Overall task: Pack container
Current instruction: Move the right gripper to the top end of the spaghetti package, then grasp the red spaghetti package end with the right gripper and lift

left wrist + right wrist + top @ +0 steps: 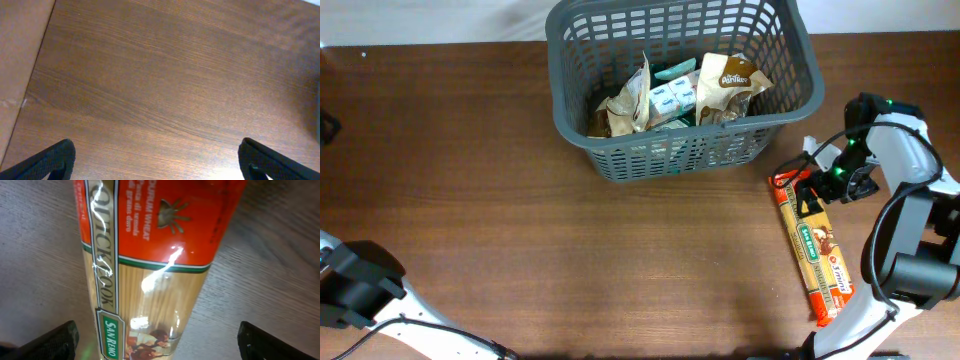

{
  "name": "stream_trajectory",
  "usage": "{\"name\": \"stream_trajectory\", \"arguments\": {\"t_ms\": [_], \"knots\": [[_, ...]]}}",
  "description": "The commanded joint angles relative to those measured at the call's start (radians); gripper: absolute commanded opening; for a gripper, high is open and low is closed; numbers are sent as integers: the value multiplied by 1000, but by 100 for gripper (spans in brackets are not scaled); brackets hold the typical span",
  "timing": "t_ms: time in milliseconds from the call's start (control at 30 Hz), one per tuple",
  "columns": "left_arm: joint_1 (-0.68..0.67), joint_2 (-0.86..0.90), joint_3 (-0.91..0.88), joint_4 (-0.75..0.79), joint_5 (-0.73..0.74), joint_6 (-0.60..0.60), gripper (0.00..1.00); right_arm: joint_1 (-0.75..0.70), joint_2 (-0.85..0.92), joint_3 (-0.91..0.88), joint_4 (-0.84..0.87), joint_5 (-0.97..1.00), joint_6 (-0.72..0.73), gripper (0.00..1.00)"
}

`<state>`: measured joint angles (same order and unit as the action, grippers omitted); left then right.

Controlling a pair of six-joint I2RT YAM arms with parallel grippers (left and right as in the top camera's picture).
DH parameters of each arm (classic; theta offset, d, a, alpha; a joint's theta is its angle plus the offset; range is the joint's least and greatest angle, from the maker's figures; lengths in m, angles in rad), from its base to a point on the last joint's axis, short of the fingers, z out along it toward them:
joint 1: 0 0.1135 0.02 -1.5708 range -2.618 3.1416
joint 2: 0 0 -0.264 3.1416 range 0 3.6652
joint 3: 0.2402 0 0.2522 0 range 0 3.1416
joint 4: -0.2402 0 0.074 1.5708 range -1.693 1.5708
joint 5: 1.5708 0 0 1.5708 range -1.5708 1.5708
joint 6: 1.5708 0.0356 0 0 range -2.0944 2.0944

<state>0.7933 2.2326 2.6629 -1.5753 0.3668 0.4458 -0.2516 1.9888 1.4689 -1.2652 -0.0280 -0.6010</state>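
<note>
My right gripper lowers onto the spaghetti packet's clear section (796,212) (149,295) beside the green stripe next and closes there, since its open fingers already straddle the packet.
The container, a dark grey slotted basket (780,95), stands at the back middle of the table and holds several food packets (720,85). A long red and clear spaghetti packet (815,250) lies on the table right of the basket. In the right wrist view it (150,255) fills the middle between the fingers. My right gripper (830,185) is open just over the packet's far end, its fingers (157,340) wide on both sides and not touching it. My left gripper (157,160) is open and empty over bare wood; its arm's elbow shows at the overhead view's lower left, and a bit of the gripper at the left edge.
The table is dark brown wood (520,200). In the left wrist view a lighter surface beyond the table edge (20,55) shows at left. The right arm's elbow and forearm are at the right edge near the packet.
</note>
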Motion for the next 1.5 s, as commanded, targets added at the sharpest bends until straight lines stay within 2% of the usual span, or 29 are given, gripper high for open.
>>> {"name": "stream_trajectory", "arguments": {"t_ms": [0,500,533,633,700,733,967,1067,1200,1333,1467], "knots": [[1,-7,1,0,4,21,99,6,-18,-48,16,-18,15,99],[1,-7,1,3,5,20,99,6,-18,-287,217,-137,68,99],[1,-7,1,2,5,20,99,6,-18,-295,232,-158,68,95],[1,-7,1,3,5,20,99,5,-18,-307,282,-251,68,61],[1,-7,1,3,5,20,99,5,-18,-307,320,-291,106,30],[1,-7,1,3,5,20,99,5,-18,-307,345,-295,141,4],[1,-7,1,3,5,20,99,2,-19,-307,429,-294,248,4],[1,-7,1,3,4,20,99,-13,-21,-305,494,-279,362,4],[1,-7,1,3,4,20,99,-54,-48,-294,564,-132,529,4],[1,-7,1,3,4,20,99,-106,-68,-231,573,14,610,4],[1,-7,1,12,4,20,99,-162,-70,-89,554,39,645,4]]}}
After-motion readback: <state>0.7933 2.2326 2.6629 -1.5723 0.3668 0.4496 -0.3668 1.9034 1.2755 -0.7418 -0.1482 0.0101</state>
